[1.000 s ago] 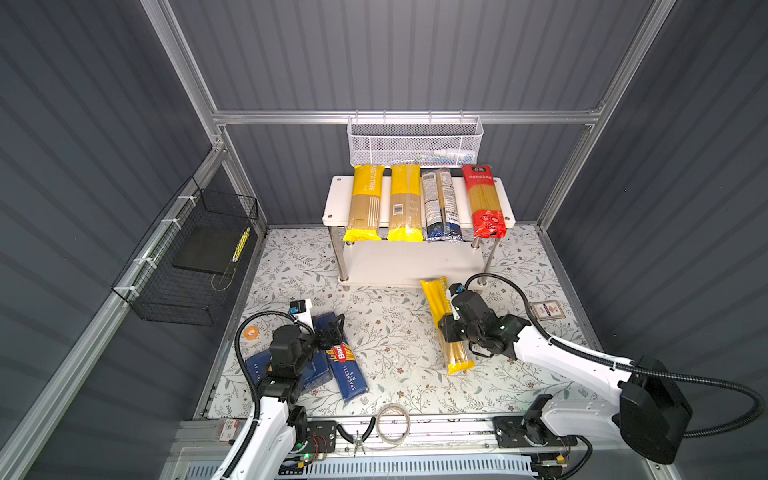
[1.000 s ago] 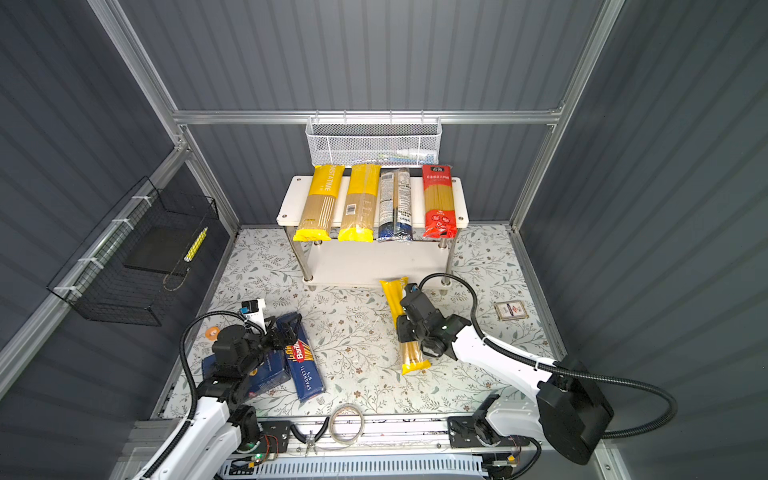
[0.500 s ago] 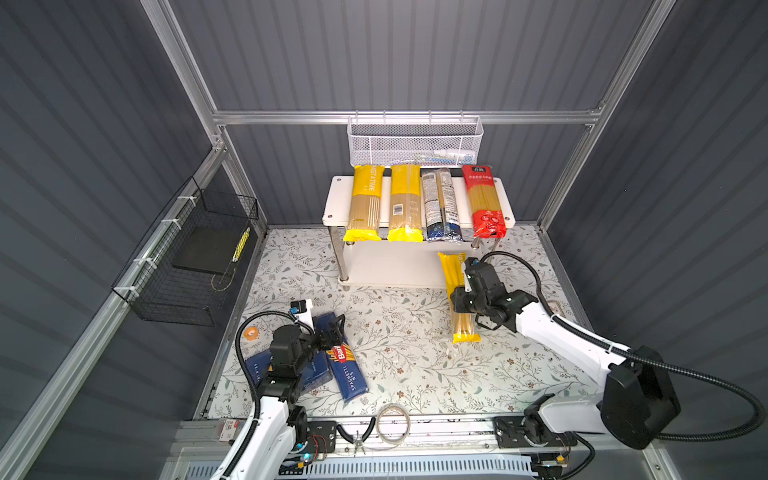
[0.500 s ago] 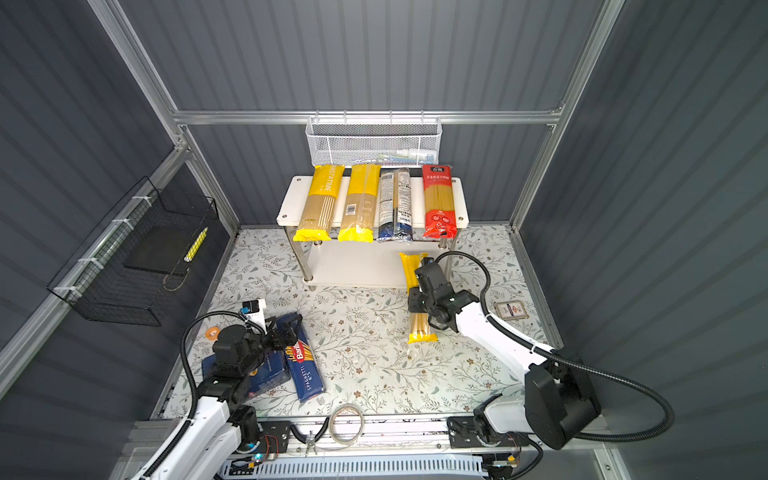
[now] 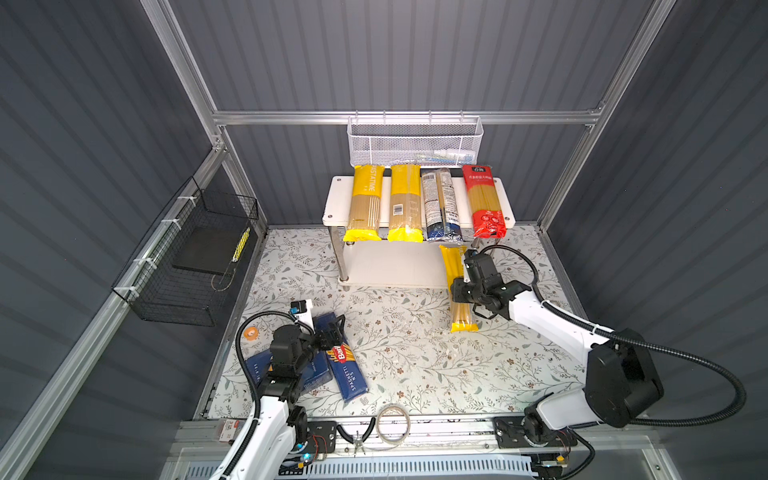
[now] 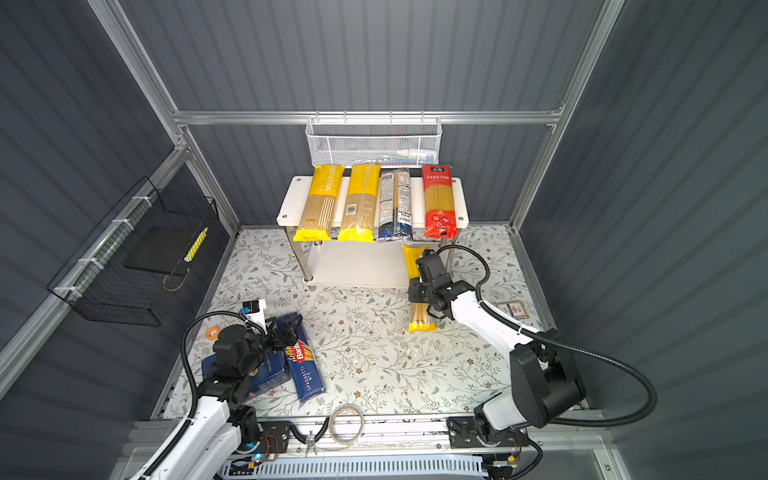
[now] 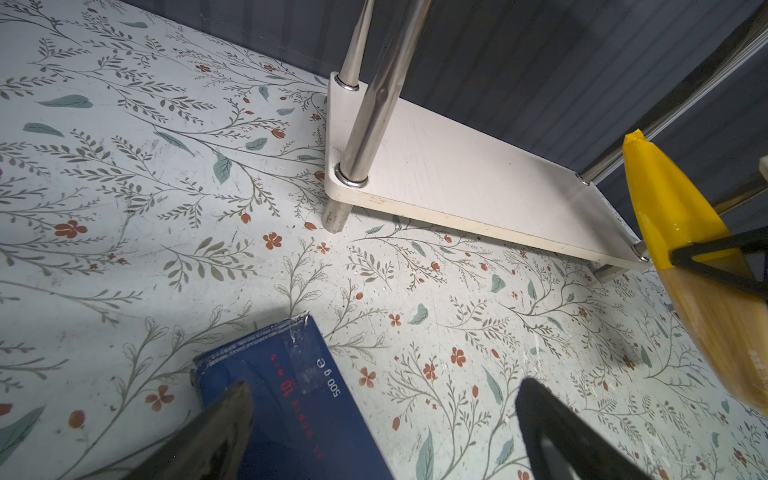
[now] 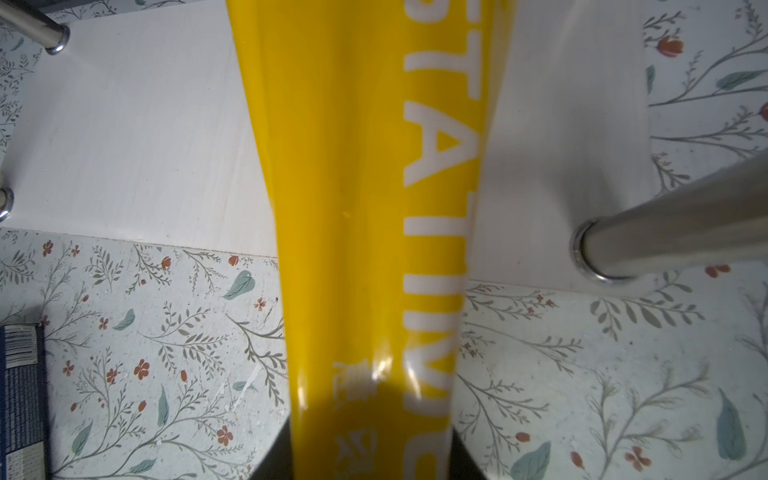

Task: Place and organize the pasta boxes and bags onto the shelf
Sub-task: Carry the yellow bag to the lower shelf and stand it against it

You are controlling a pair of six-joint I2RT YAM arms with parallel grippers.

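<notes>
My right gripper will move outward and down to let go of the yellow bag there, because only the bag's far end is over the bare lower board [image 5: 434,264].
The white shelf [image 5: 334,203] stands at the back. Its top board carries two yellow bags [image 5: 365,203], a clear dark-blue-ended bag [image 5: 440,203] and a red bag [image 5: 484,199]. My right gripper [image 5: 459,291] [image 8: 370,457] is shut on a third yellow PASTATIME bag [image 5: 459,309] [image 8: 365,208], lengthwise toward the shelf. The bag's far end reaches over the lower board [image 8: 124,124] beside the front right leg. At front left, my left gripper [image 5: 334,328] [image 7: 382,415] hangs open over the end of the narrow SPAGHETTI box [image 5: 347,370]. The wide blue box [image 5: 257,370] lies beside it, partly hidden by the arm.
A white mesh basket [image 5: 415,143] hangs above the shelf and a black wire basket [image 5: 187,257] on the left wall. A chrome leg [image 8: 665,224] stands close to the held bag. An orange tape roll [image 5: 250,332], a small card [image 6: 513,309] and a coiled ring [image 5: 392,424] lie around.
The right gripper has carried the yellow bag from the middle of the floor back toward the shelf's right front, and the bag's far end now reaches further over the lower board. The left arm has not moved.
</notes>
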